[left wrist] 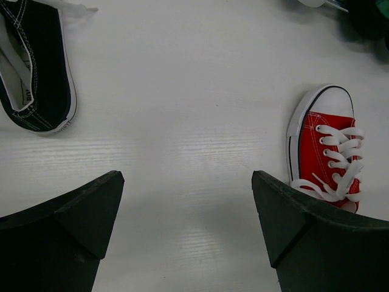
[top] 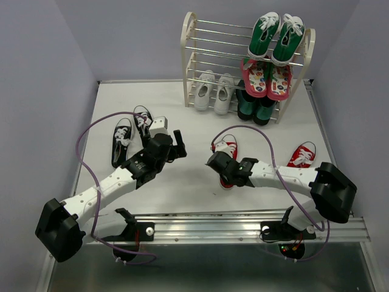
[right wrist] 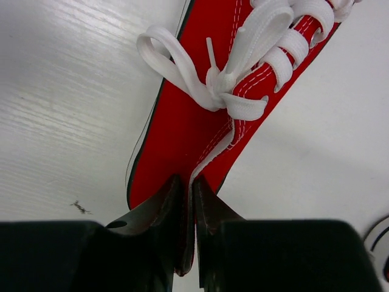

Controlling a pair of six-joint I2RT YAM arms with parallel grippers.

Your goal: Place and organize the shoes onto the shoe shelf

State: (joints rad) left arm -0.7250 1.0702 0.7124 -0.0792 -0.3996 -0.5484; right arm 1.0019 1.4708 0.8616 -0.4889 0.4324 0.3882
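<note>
The left gripper should go down, back and to the right in the top view, onto the heel of the held red shoe, because the heel is below it on that side.
My right gripper [top: 223, 171] [right wrist: 188, 190] is shut on the side wall of a red shoe [top: 228, 148] [right wrist: 182, 121], near its heel. Its white laces point away from the fingers. A second red shoe [top: 302, 154] lies to the right on the table. My left gripper [top: 180, 146] [left wrist: 188, 182] hangs open over bare table with nothing between its fingers; the held red shoe [left wrist: 325, 143] lies to its right. Two black shoes [top: 123, 141] [left wrist: 36, 79] lie at the left. A white pair [top: 214, 91] stands on the bottom tier of the shoe shelf [top: 188, 55].
Green sneakers [top: 276, 38] sit on the top tier, pink patterned shoes [top: 266, 79] in the middle and dark green boots [top: 255, 108] at the bottom right. Purple cables loop over both arms. Walls close off the left, right and back.
</note>
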